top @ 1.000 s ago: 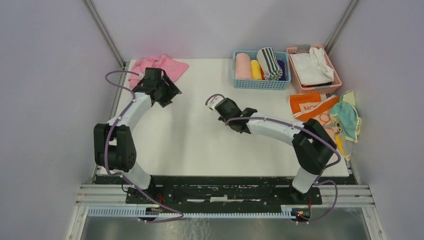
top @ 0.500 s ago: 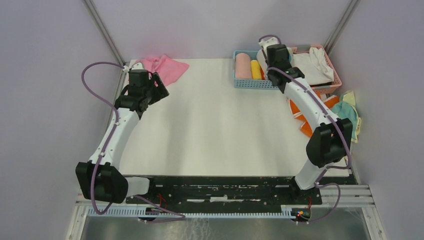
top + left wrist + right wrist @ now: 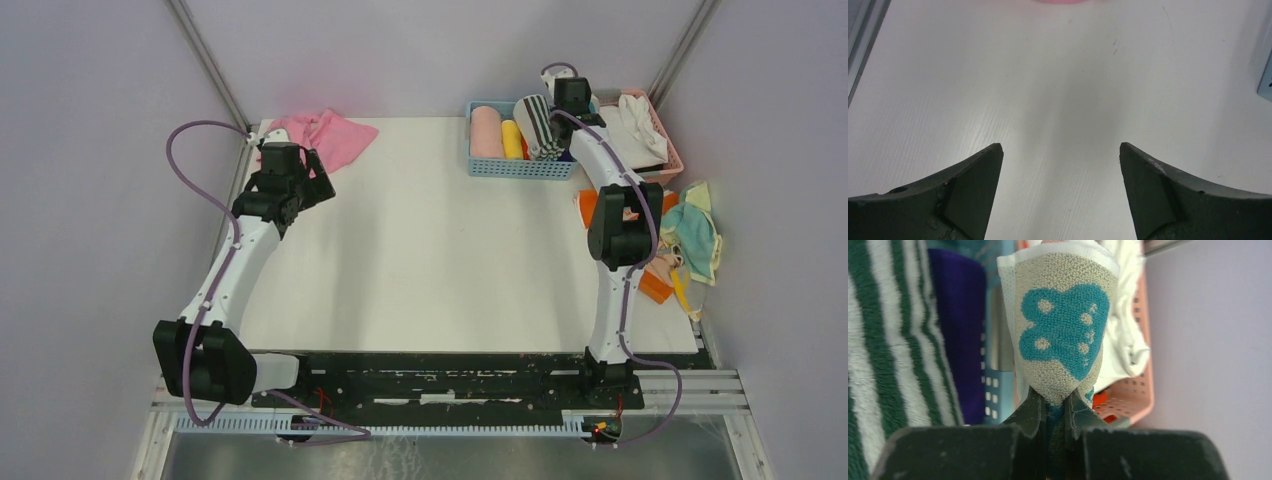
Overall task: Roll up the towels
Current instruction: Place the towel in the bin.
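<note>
The purple towel leaves room, so I will next move my right gripper toward the striped towel and down into the blue basket's end by the pink basket.
My right gripper point(image 3: 1054, 400) is shut on a pale towel with a teal bunny print point(image 3: 1060, 335), bunched and rolled, which sticks out past the fingertips. In the top view this gripper point(image 3: 572, 100) hangs at the far right, over the gap between the blue basket point(image 3: 520, 168) and the pink basket point(image 3: 668, 150). My left gripper point(image 3: 1060, 147) stands open over bare table, nothing between its fingers; seen from above, it point(image 3: 315, 185) is just short of a crumpled pink towel point(image 3: 325, 135). An orange towel point(image 3: 600, 205) and teal-and-yellow towels point(image 3: 692, 232) lie at the right edge.
The blue basket holds rolled towels: pink point(image 3: 486, 132), yellow point(image 3: 512, 138), green-and-white striped point(image 3: 883, 335) and purple point(image 3: 960, 330). White cloth point(image 3: 625, 135) fills the pink basket. Grey walls close in the table on three sides.
The right arm swung from mid-table out to the baskets at the far right, carrying the bunny towel. The left arm stretched out and its jaws opened wider.
</note>
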{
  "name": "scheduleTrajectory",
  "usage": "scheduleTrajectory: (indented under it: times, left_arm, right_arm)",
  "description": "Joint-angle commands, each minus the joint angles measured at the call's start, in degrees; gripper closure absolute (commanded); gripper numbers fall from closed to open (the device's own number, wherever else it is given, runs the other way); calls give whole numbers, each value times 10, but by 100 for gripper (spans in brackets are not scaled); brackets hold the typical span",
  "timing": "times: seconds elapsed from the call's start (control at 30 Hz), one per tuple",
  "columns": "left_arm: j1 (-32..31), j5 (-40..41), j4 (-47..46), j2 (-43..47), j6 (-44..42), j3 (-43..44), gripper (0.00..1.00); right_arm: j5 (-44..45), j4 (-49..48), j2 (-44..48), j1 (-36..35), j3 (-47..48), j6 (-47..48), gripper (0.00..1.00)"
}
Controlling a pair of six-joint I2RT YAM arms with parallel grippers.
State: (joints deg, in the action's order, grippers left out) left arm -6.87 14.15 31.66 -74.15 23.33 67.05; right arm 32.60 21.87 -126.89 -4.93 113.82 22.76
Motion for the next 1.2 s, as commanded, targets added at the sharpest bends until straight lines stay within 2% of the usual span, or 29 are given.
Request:
scheduleTrajectory:
  times: [0.0, 0.13, 0.33, 0.5, 0.7, 0.93, 1.07, 1.17]
  left_arm:
    - [-1, 22, -6, -7, -25, 5, 7]
    - [-1, 24, -5, -9, -25, 4, 7]
    - [-2, 21, -6, -9, -25, 2, 7]
    - [-1, 19, -8, -8, -24, -1, 7]
    - [-1, 17, -10, -9, -23, -2, 6]
    - [-1, 10, -14, -10, -23, -6, 6]
    - [-1, 11, -15, -10, -25, -7, 6]
    - [-1, 8, -16, -9, -25, -8, 6]
  right_arm:
    - [-45, 8, -16, -7, 45, -23, 100]
    - [-109, 25, -11, -7, 33, -62, 100]
    - [-147, 44, -14, -7, 32, -96, 100]
    - [-164, 99, -57, 1, 79, -129, 100]
    - [-229, 146, -96, 25, 104, -185, 100]
    - [-238, 198, -140, 48, 137, -220, 99]
    - [-230, 228, -164, 58, 166, -240, 90]
    - [-228, 250, -163, 59, 181, -245, 75]
